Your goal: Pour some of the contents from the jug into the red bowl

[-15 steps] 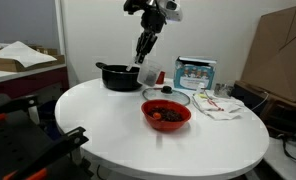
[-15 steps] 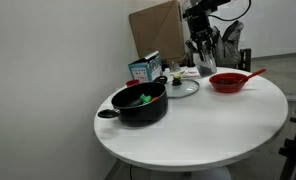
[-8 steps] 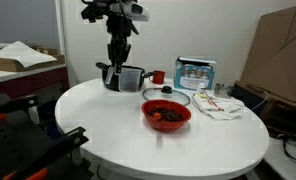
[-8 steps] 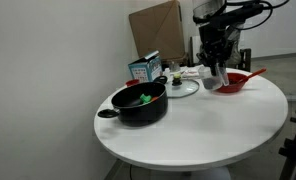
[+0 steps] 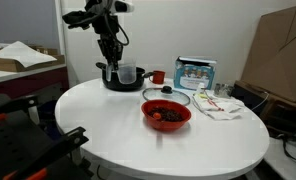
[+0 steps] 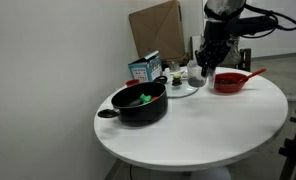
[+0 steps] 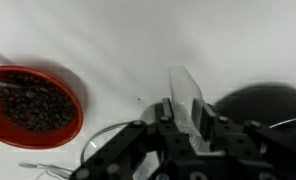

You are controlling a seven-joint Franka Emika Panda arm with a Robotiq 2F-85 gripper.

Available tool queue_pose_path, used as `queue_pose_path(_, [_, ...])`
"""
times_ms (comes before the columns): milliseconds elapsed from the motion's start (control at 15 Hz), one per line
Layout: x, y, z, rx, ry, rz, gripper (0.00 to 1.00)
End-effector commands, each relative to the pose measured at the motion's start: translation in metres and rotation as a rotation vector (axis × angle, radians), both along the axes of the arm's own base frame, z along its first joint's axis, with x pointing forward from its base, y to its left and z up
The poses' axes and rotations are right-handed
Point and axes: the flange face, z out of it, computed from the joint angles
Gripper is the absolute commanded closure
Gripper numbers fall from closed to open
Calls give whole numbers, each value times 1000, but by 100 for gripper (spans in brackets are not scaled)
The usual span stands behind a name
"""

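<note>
My gripper should next move down and toward the red bowl (image 6: 228, 86) to release the jug on the tabletop beside it, since the white patch there is empty.
My gripper (image 7: 185, 113) is shut on the clear see-through jug (image 7: 181, 86), which stands up between the two fingers. Its contents are dark. In both exterior views the gripper (image 5: 114, 68) (image 6: 204, 76) hangs above the white table. In an exterior view it overlaps the black pot (image 5: 123, 80). In an exterior view it is just beside the red bowl (image 6: 228, 86). The red bowl (image 5: 166, 123) holds dark bits. In the wrist view the bowl (image 7: 77, 105) lies at the left, apart from the jug.
The black handled pot (image 6: 140, 108) (image 7: 260, 105) stands on the round white table (image 5: 98, 125). A glass lid (image 6: 180, 89) lies between pot and bowl. A small red cup (image 5: 158, 76), a blue-white box (image 5: 195, 72) and a cloth (image 5: 223, 108) sit towards the back.
The arm has swung with the jug: leftward across the table in one exterior view, and lower in the other. The grip stays shut.
</note>
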Motion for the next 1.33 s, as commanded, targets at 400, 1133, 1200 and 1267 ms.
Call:
queue_pose_path(400, [34,-32,-47,3,45,-84,91])
queue_pose_path(1133, [34,-46,-80,-50,180,-148,93])
queue_pose_path(1200, [32,-46,-83,-50,191,-152,93])
queue_pose_path(1267, [30,-47,-86,-51,206,-155,92])
